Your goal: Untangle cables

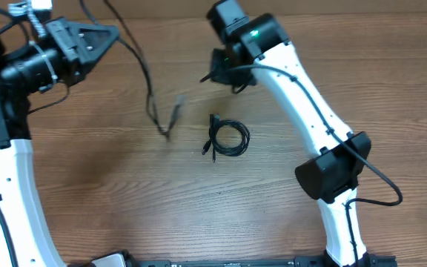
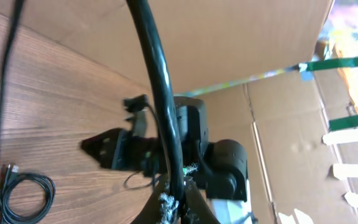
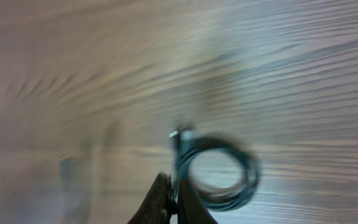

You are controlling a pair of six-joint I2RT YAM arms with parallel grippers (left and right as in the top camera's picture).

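Note:
My left gripper swings down and to the left in the overhead view next and releases the cable, since tabletop clear of the coil [image 1: 59, 117] lies there.
A black cable [image 1: 148, 89] hangs from my raised left gripper [image 1: 112, 33] at the back left. Its loose end swings above the table and is blurred. In the left wrist view the jaws [image 2: 174, 198] are shut on this cable [image 2: 157, 93]. A small coil of black cable [image 1: 228, 139] lies on the table's middle. It also shows in the left wrist view [image 2: 25, 193] and, blurred, in the right wrist view [image 3: 221, 174]. My right gripper [image 1: 213, 74] hovers behind the coil, and its fingers [image 3: 171, 196] are shut and look empty. I cannot make out a third cable.
The wooden table [image 1: 124, 200] extends to the front and sides. Cardboard walls [image 2: 247, 37] stand behind the table. The right arm [image 1: 325, 148] crosses the right half. The right gripper also appears in the left wrist view [image 2: 114, 149].

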